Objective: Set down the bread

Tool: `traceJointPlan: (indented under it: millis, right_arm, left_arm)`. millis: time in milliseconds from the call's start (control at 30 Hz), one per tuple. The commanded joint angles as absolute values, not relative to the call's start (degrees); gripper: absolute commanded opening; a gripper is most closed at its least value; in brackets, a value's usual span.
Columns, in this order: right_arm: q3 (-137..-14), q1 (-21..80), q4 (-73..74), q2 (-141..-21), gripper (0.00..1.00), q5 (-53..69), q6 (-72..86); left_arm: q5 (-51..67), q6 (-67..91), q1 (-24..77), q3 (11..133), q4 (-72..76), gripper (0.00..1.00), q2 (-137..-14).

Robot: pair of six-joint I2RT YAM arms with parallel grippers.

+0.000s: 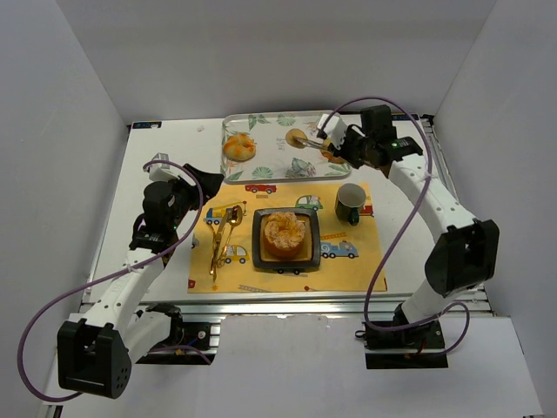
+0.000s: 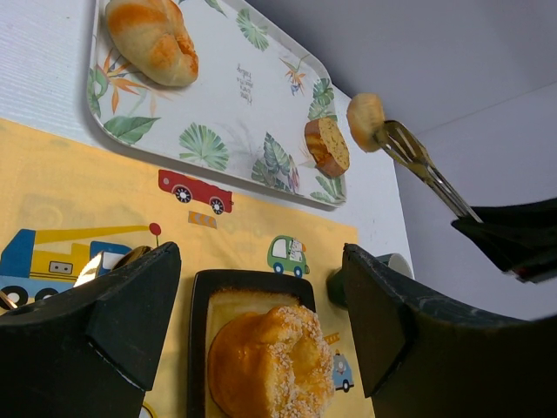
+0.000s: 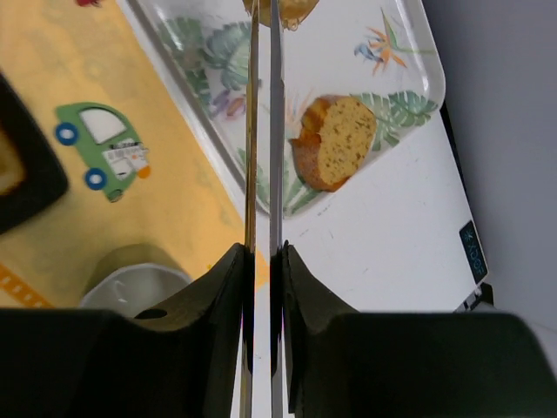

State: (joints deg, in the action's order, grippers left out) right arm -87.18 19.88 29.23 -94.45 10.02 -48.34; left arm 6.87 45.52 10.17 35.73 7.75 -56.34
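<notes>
The bun leaves the plate's far corner by the cup bare, so next I will move my right gripper back and down until the ends of the tongs reach that corner, and let go.
My right gripper (image 1: 344, 142) (image 3: 263, 261) is shut on a pair of silver tongs (image 1: 312, 139) (image 3: 264, 131) (image 2: 426, 170). The tongs' tips pinch a small round piece of bread (image 1: 297, 138) (image 2: 365, 116) above the leaf-patterned tray (image 1: 270, 161) (image 2: 226, 96). A cut slice of bread (image 1: 333, 155) (image 3: 335, 139) (image 2: 327, 145) lies at the tray's right end, and a golden roll (image 1: 239, 147) (image 2: 153, 37) at its left end. My left gripper (image 1: 196, 196) (image 2: 261, 322) hangs open, holding nothing, to the left of a sugared bun (image 1: 285, 232) (image 2: 271, 366) on a black square plate (image 1: 258, 239) (image 2: 198, 348).
A yellow mat (image 1: 348, 252) printed with vehicles lies under the plate. A dark green cup (image 1: 350, 202) (image 3: 130, 279) stands on its right side. Gold tongs (image 1: 222, 239) lie on its left side. White walls enclose the table.
</notes>
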Motion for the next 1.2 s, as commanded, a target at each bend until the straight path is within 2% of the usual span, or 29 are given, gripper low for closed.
traceJointPlan:
  millis: [0,133,433,667,800,1167]
  right_arm:
    - [-85.4,19.6,33.8,-90.1,0.0,18.0,-47.0]
    - [-83.0,19.5,40.6,-86.3,0.0,22.1,-47.2]
    - [-73.3,19.6,44.8,-75.4,0.0,26.5,-37.3]
    - [-66.6,19.5,44.5,-69.2,0.0,25.5,-29.4]
    - [-63.2,19.3,43.8,-68.4,0.0,23.8,-25.3]
    - [-62.8,16.3,45.4,-71.5,0.0,28.4,-19.2]
  left_arm:
    - [7.2,45.0,10.1,37.6,7.6,0.84,-55.2]
    - [7.1,44.9,10.1,37.6,7.3,0.84,-54.8]
    - [7.6,45.1,10.0,36.9,7.5,0.84,-54.8]
    - [8.2,45.4,10.0,36.9,8.3,0.84,-55.5]
    - [8.3,45.5,10.0,36.7,8.5,0.84,-55.5]
    - [7.6,45.7,10.1,36.1,7.6,0.84,-53.9]
